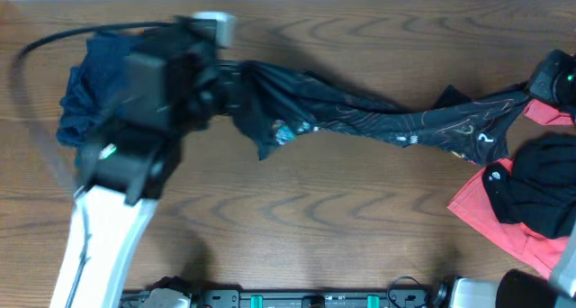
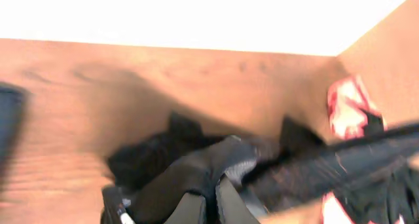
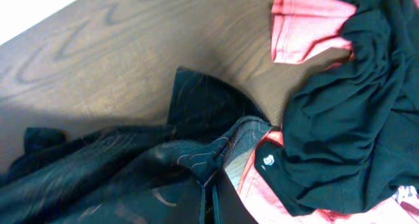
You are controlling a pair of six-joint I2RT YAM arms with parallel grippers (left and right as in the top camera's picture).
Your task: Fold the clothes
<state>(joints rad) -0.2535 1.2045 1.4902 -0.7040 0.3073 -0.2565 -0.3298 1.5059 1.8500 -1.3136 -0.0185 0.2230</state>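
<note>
Next, my left gripper swings up and outward together with my right gripper to spread the jersey open in the air, since the jersey hangs twisted.
The black jersey (image 1: 378,119) with thin orange lines hangs stretched in a twisted band between my two grippers, across the back of the table. My left gripper (image 1: 230,85) is shut on its left end; in the left wrist view the gripper (image 2: 211,201) pinches bunched black fabric and the jersey (image 2: 340,165) runs off to the right. My right gripper (image 1: 542,87) is shut on the jersey's right end; in the right wrist view the gripper (image 3: 211,188) pinches a fold of the jersey (image 3: 131,165).
A navy garment (image 1: 88,92) lies crumpled at the back left, partly under my left arm. At the right, a plain black garment (image 1: 535,189) lies on a coral-red one (image 1: 490,220); both show beside my right gripper, black garment (image 3: 347,119) over coral-red (image 3: 308,27).
</note>
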